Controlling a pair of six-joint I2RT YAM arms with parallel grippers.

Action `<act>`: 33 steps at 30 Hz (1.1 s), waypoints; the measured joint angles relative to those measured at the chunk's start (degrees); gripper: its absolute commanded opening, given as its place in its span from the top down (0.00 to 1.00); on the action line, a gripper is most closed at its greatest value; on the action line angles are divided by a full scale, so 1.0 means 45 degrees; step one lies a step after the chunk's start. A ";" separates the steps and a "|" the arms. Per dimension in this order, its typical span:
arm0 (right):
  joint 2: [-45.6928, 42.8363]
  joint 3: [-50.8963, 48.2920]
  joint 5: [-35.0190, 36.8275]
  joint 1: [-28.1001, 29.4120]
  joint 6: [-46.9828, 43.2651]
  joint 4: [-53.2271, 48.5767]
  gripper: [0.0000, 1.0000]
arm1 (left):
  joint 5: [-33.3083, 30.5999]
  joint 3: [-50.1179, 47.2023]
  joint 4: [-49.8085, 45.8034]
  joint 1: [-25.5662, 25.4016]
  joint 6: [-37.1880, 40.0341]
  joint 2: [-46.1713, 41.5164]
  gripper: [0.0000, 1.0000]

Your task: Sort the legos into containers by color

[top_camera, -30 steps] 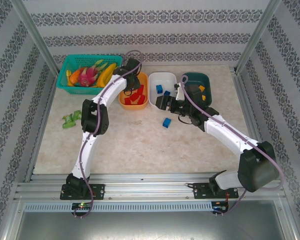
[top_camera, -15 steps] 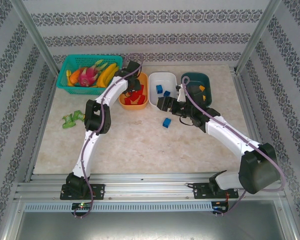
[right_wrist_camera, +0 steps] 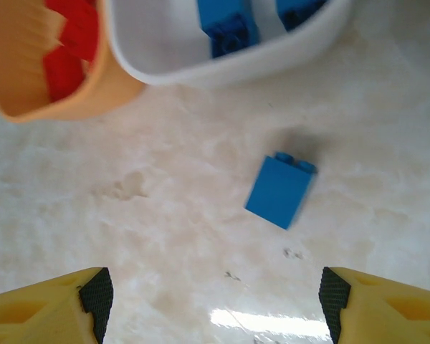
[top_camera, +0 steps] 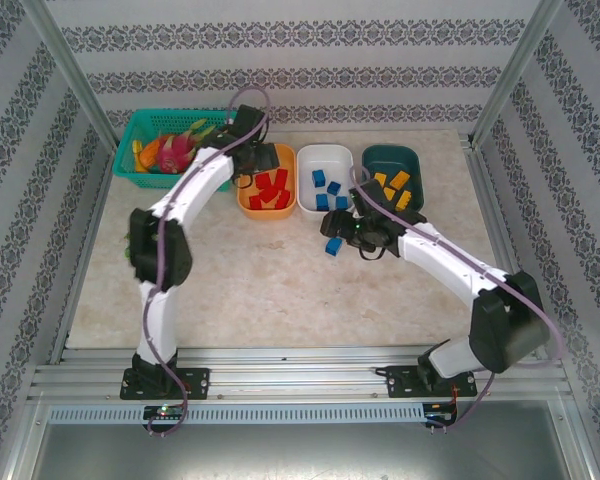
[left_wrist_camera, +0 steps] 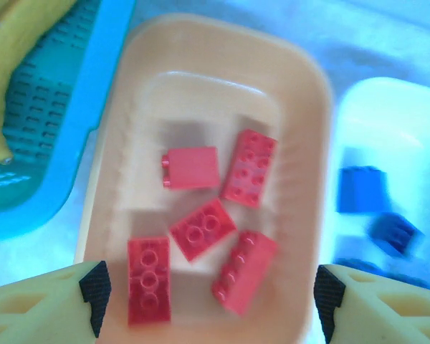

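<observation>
I need to move my right gripper down onto the blue lego in front of the white bin and turn its open fingers, because the lego lies slanted between them.
My left gripper hovers open above the orange bin, which holds several red legos. Nothing lies between its fingers. The white bin holds several blue legos, and the dark teal bin holds several yellow-orange legos. One blue lego lies on its side on the table just in front of the white bin. My right gripper is open above the table, just short of that brick and apart from it.
A teal mesh basket of toy fruit, with a banana, stands at the back left, touching the orange bin's side. The three bins sit side by side at the back. Bare marbled tabletop spreads in front.
The left arm's elbow swung left and its gripper drew back to the orange bin's far-left edge, uncovering the red bricks. The right gripper moved nearer, toward the loose blue brick.
</observation>
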 measured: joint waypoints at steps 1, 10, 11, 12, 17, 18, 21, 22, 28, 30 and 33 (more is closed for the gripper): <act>0.0257 0.0058 0.0209 0.0141 0.0175 -0.0277 0.22 | 0.0282 -0.1219 0.0549 -0.0058 0.0005 -0.1205 0.14; 0.2749 0.1088 0.1156 0.0447 0.1185 -0.1049 0.24 | 0.2875 -0.9661 0.3303 -0.0228 -0.0515 -0.8514 0.00; 0.3065 0.1307 0.1200 0.0442 0.1219 -0.1039 0.26 | 0.3070 -1.0365 0.3376 -0.0272 -0.0607 -0.9005 0.00; 0.3288 0.1462 0.1219 0.0442 0.1258 -0.1035 0.28 | 0.3186 -1.0890 0.3405 -0.0296 -0.0661 -0.9384 0.00; 0.4580 0.2322 0.1239 0.0359 0.1486 -0.0976 0.37 | 0.3691 -1.3270 0.3395 -0.0534 -0.1200 -1.1846 0.00; 0.4745 0.2399 0.1258 0.0355 0.1530 -0.0981 0.39 | 0.3755 -1.3542 0.3400 -0.0549 -0.1321 -1.2279 0.00; 0.5163 0.2477 0.1331 0.0228 0.1583 -0.0986 0.43 | 0.3857 -1.4032 0.3395 -0.0554 -0.1627 -1.3313 0.00; 0.5280 0.2492 0.1331 0.0189 0.1593 -0.1005 0.44 | 0.3861 -1.4052 0.3371 -0.0554 -0.1705 -1.3522 0.00; 0.5940 0.2803 0.1326 0.0083 0.1812 -0.0981 0.63 | 0.3861 -1.4047 0.3395 -0.0554 -0.1894 -1.3780 0.00; 0.6008 0.2948 0.1326 0.0083 0.1836 -0.0962 0.71 | 0.3861 -1.4047 0.3395 -0.0554 -0.1904 -1.3750 0.00; 0.6008 0.2977 0.1350 0.0117 0.1812 -0.0937 0.77 | 0.3915 -1.4042 0.3395 -0.0554 -0.1909 -1.3750 0.00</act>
